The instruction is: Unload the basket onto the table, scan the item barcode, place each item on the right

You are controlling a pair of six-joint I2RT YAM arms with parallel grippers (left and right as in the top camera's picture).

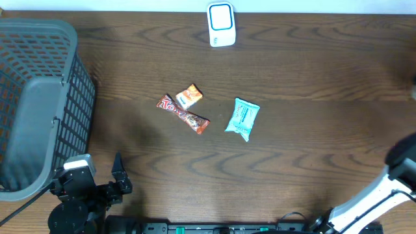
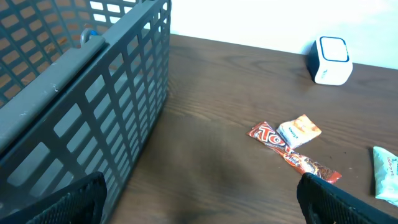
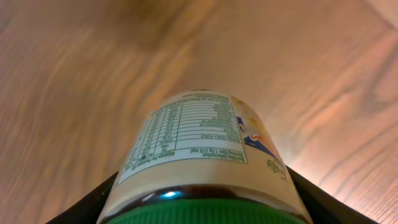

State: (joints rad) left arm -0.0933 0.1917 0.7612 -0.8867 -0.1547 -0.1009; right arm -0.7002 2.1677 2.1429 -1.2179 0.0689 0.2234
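Observation:
I should lower my right gripper next and release the bottle's base onto the bare, clear wooden tabletop below the gripper.
In the right wrist view a bottle (image 3: 199, 143) with a green cap and a cream label fills the frame. My right gripper (image 3: 202, 208) is shut on it, with a black finger on each side just below the cap. The label side that shows carries a nutrition table; no barcode shows. The white and blue scanner (image 1: 221, 25) stands at the table's far edge, and the left wrist view has the scanner (image 2: 330, 60) at upper right. My left gripper (image 1: 117, 172) rests open at the near left, nothing between its fingers (image 2: 336, 199).
A grey plastic basket (image 1: 39, 104) takes up the left side. A red candy bar (image 1: 183, 114), a small orange packet (image 1: 189, 96) and a teal packet (image 1: 242, 119) lie mid-table. The right arm (image 1: 390, 185) enters from the near right corner.

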